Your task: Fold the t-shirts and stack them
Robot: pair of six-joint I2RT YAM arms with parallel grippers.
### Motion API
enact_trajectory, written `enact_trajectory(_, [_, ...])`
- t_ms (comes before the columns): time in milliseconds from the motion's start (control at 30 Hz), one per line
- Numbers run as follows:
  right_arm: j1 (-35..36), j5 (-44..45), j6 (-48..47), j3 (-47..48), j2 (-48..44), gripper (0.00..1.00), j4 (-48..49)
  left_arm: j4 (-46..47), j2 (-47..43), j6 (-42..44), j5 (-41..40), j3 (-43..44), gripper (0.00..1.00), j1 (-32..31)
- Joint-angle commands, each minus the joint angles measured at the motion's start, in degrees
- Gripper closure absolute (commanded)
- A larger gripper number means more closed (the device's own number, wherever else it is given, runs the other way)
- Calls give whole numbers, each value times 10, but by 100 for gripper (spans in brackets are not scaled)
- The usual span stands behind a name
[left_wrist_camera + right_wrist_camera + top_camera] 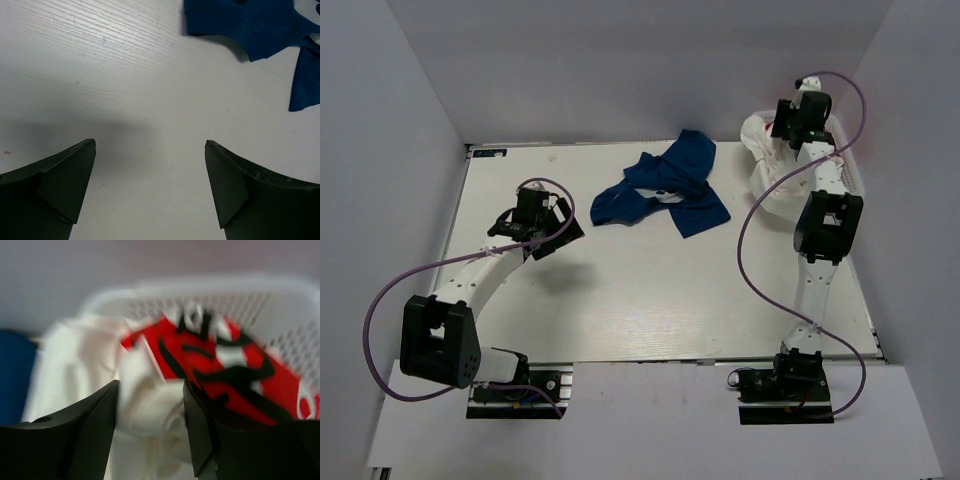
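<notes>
My left gripper comes down toward the right in the top view next, then closes on the blue t-shirt's nearest end, since its fingers hover over bare table.
The royal blue t-shirt [665,190] lies crumpled at the back middle of the table; its edge shows in the left wrist view [250,25] and as a blue blur in the right wrist view [12,375]. My left gripper [555,228] [150,145] is open and empty, hovering over bare table short of the blue shirt. The white t-shirt with the red graphic [765,150] [145,410] is bunched in the white mesh basket [210,287] at the back right. My right gripper [788,125] [151,382] is over the basket, its fingers closed on a wad of white cloth.
The basket [847,165] stands against the right wall at the table's back right corner. Grey walls enclose the table on the left, back and right. The right arm's purple cable loops over the right half of the table [745,250].
</notes>
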Motion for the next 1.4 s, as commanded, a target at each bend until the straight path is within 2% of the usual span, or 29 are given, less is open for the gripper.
enact_trajectory(0, [-18,71,47,-7,20,42,-15,-13,-16,6,6,2,0,-3])
enact_trajectory(33, [-19,106,52,-14,25,42,12,-13,-16,6,6,2,0,-3])
enact_trajectory(133, [-35,120,61,-8,31,43,-40,-13,-16,11,6,2,0,-3])
enact_trajectory(200, [-39,114,45,-9,16,38,-50,-5,-16,11,12,2,0,-3])
enact_trajectory(233, [-36,92,34,-26,-27,31,-43,3,-8,16,19,8,0,-3])
enact_trajectory(267, [-34,86,26,-52,-47,16,-39,3,-2,16,19,8,0,-3])
enact_trajectory(333, [-20,55,-17,-105,-107,10,-18,18,23,22,24,26,0,-3])
enact_trajectory(400, [-3,23,-35,-133,-194,10,-1,33,47,28,31,46,0,-3])
enact_trajectory(567, [54,-104,-118,-280,-328,10,28,61,144,50,92,98,0,-9])
enact_trajectory(633, [102,-141,-166,-308,-335,10,3,68,208,58,107,139,0,-9])
enact_trajectory(667, [115,-185,-178,-306,-334,10,-9,63,230,58,107,155,0,-9])
enact_trajectory(733, [141,-208,-200,-295,-317,10,-54,47,292,64,114,204,0,-9])
enact_trajectory(933, [185,-189,-204,-183,-170,10,-130,19,391,64,79,308,8,-14])
enact_trajectory(1000, [192,-167,-194,-136,-117,10,-131,14,426,64,79,334,16,-14])
enact_trajectory(1133, [215,-148,-190,-91,-54,10,-143,7,472,72,110,375,53,-24])
enact_trajectory(1167, [229,-139,-197,-88,-48,12,-145,7,472,80,115,381,73,-24])
enact_trajectory(1200, [235,-121,-200,-92,-39,14,-149,7,479,80,115,388,85,-24])
enact_trajectory(1233, [240,-110,-205,-97,-35,21,-144,7,479,80,115,394,96,-24])
enact_trajectory(1267, [246,-105,-200,-101,-34,35,-141,7,479,80,115,394,100,-24])
enact_trajectory(1367, [245,-63,-162,-88,-37,100,-137,7,458,92,106,401,100,-24])
